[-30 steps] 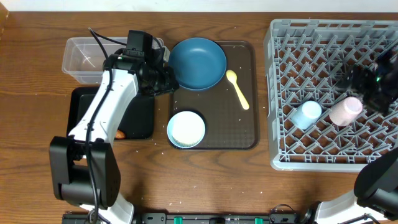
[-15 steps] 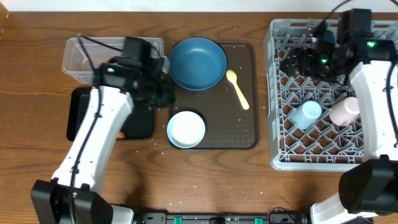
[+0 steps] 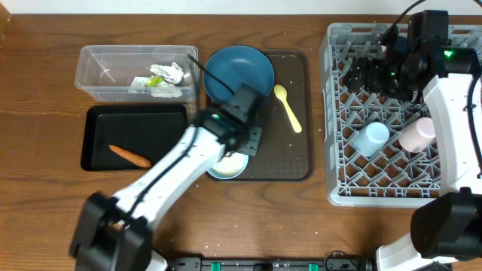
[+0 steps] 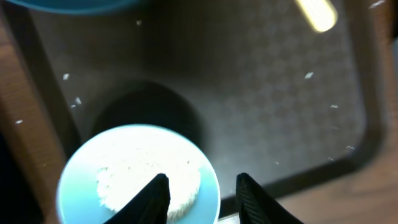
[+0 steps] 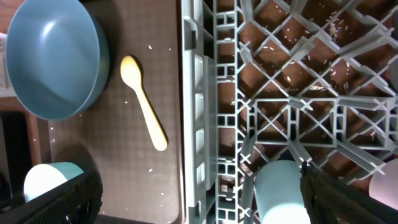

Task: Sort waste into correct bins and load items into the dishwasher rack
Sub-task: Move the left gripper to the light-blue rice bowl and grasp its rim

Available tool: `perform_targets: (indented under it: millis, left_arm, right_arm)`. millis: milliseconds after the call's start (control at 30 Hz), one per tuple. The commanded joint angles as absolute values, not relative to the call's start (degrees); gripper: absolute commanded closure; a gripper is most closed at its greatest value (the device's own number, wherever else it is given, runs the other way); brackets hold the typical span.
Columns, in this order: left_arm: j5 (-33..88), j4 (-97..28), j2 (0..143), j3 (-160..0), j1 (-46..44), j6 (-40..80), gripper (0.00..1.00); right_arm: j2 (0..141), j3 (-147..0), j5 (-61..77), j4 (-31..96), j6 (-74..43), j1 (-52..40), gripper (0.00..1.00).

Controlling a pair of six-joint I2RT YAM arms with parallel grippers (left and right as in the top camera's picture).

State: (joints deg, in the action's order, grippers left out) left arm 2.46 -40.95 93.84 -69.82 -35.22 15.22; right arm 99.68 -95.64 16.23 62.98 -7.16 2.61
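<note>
My fingers straddle the small light-blue bowl's rim, so I will lower my left gripper to its edge facing the dishwasher rack (image 3: 329,113).
My left gripper (image 3: 241,149) (image 4: 202,194) hovers open over the small light-blue bowl (image 3: 223,167) (image 4: 134,180), which holds rice. One finger is over the rice and the other is outside the rim; I cannot tell whether they touch it. The large dark blue bowl (image 3: 239,75) (image 5: 56,59) and the pale yellow spoon (image 3: 288,107) (image 5: 144,102) lie on the brown tray. My right gripper (image 3: 363,75) (image 5: 199,205) stands wide open and empty over the left side of the dishwasher rack (image 3: 329,113) (image 5: 205,93). A light blue cup (image 3: 372,138) (image 5: 283,193) and a pink cup (image 3: 419,134) lie in the rack.
The clear tub (image 3: 98,71) holds white tissue (image 3: 172,73) and a green scrap (image 3: 154,81). The black tray (image 3: 151,124) holds a carrot piece (image 3: 129,156). Rice grains are scattered over the brown tray (image 3: 290,162) (image 4: 280,112) and the wood near it.
My left arm has swung right from the clear tub to the small light-blue bowl, and its jaws have widened. Tissue now shows in the tub. The right arm rose to the rack's back left.
</note>
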Motion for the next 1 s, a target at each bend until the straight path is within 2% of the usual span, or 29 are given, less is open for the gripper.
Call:
perform_targets:
  millis: [0,400,967]
  left_arm:
    - [-3.07,-39.9,99.11,-69.17,-36.97,16.56,0.61]
    - [-3.05,-41.01,105.45,-69.17,-37.58,16.21,0.6]
    - [-3.07,-41.5,107.07,-68.55,-37.85,16.21,0.72]
  right_arm:
    - [98.15,-96.53,15.59,63.22,-6.98,3.2,0.01]
    - [98.15,-96.53,15.0,64.34,-6.59,3.03,0.01]
    - [98.15,-96.53,13.76,65.52,-6.57,3.03,0.01]
